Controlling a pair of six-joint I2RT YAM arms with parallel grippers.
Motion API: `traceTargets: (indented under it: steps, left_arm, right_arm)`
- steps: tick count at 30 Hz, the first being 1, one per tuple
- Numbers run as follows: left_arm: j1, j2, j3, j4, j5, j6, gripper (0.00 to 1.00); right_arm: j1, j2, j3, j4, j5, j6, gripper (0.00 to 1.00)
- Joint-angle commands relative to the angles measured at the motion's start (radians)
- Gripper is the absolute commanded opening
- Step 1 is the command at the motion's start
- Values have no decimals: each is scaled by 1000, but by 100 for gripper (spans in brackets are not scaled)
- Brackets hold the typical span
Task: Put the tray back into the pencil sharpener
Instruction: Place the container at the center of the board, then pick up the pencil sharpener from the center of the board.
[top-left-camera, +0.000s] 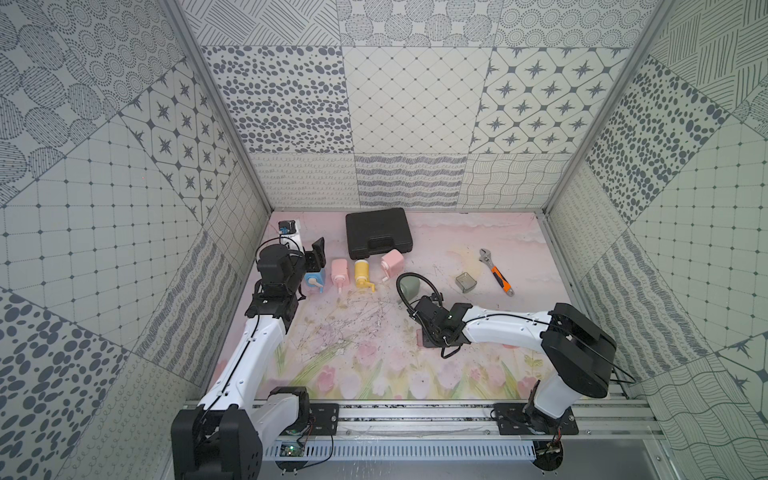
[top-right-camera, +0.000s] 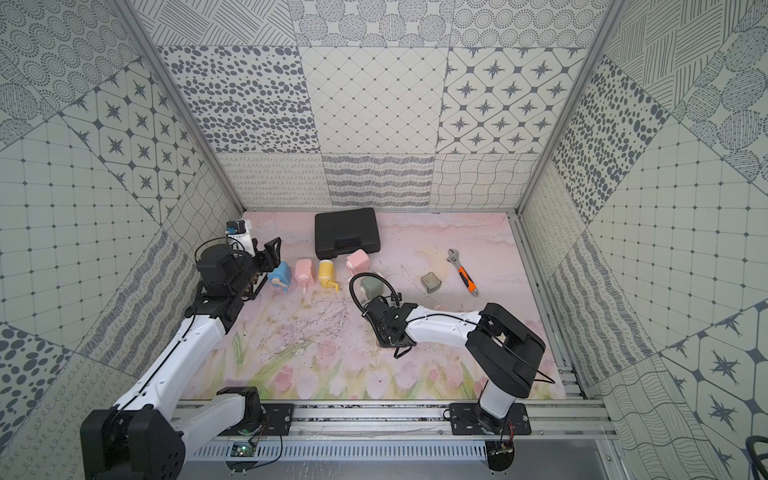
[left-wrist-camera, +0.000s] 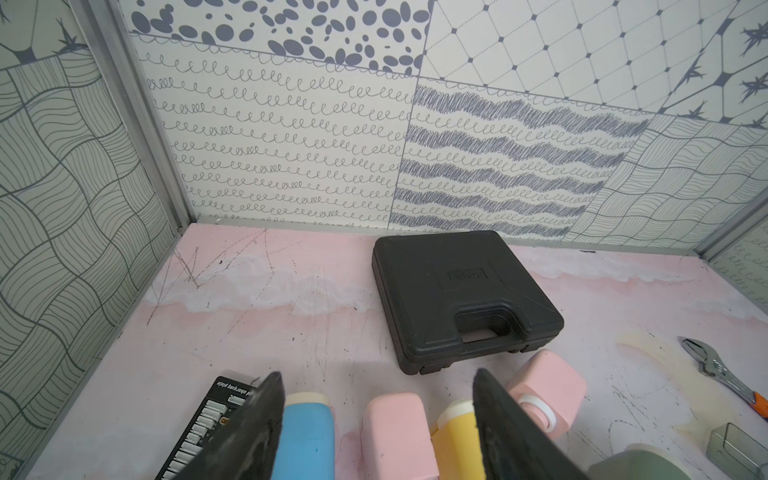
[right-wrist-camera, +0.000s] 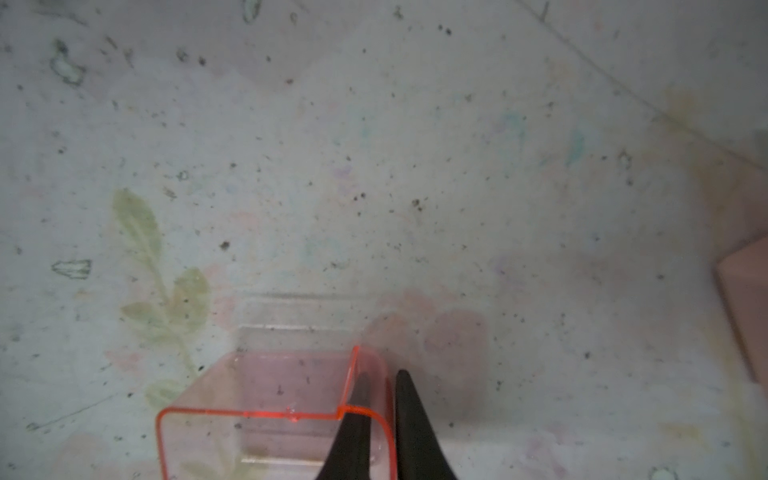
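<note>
The tipped pink sharpener (top-left-camera: 392, 261) (left-wrist-camera: 553, 388) lies below my left gripper, beyond the yellow sharpener. Next I should swing my left gripper past the yellow one, and turn and lower it over the pink one.
A clear pink tray (right-wrist-camera: 270, 395) lies on the flowered mat near the middle, and shows partly under the right wrist in a top view (top-left-camera: 420, 337). My right gripper (right-wrist-camera: 381, 372) straddles one of its side walls, one finger inside and one outside, with the jaws slightly apart. Pencil sharpeners stand in a row further back: blue (top-left-camera: 313, 282), pink (top-left-camera: 338, 270), yellow (top-left-camera: 362, 272), a tipped pink one (top-left-camera: 392, 261) and a green one (top-left-camera: 411, 286). My left gripper (left-wrist-camera: 376, 374) hangs open over the blue and pink sharpeners, holding nothing.
A black case (top-left-camera: 378, 232) lies at the back. A grey clear tray (top-left-camera: 465, 281) and an orange-handled wrench (top-left-camera: 496, 272) lie to the right. A black connector board (left-wrist-camera: 199, 424) lies beside the blue sharpener.
</note>
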Motion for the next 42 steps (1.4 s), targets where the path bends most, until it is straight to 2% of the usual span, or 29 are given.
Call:
traceTargets:
  steps: [1, 7, 10, 15, 21, 27, 34, 42]
  left_arm:
    - [-35, 21, 37, -48, 31, 61, 71]
    - [-99, 51, 122, -197, 73, 171, 72]
    - [-186, 103, 197, -335, 18, 270, 72]
    - [-336, 278, 363, -583, -42, 387, 73]
    - [-457, 532, 576, -784, -53, 429, 77]
    - [-466, 779, 798, -910, -50, 448, 80]
    - [-466, 917, 897, -896, -44, 481, 82]
    - [-466, 1076, 1060, -965, -64, 499, 82]
  right_arm:
    - [-4, -19, -27, 41, -20, 5, 20]
    - [-4, -185, -68, 59, 45, 14, 36]
    - [-4, -286, -129, 87, 104, 21, 41]
    - [-10, -431, -240, 149, 145, 26, 45]
    - [-21, -485, -286, 175, 112, 10, 46]
    - [-20, -515, -309, 178, 99, 19, 46]
    - [-22, -533, -339, 200, 89, 24, 46]
    - [-21, -531, -330, 186, 85, 21, 46]
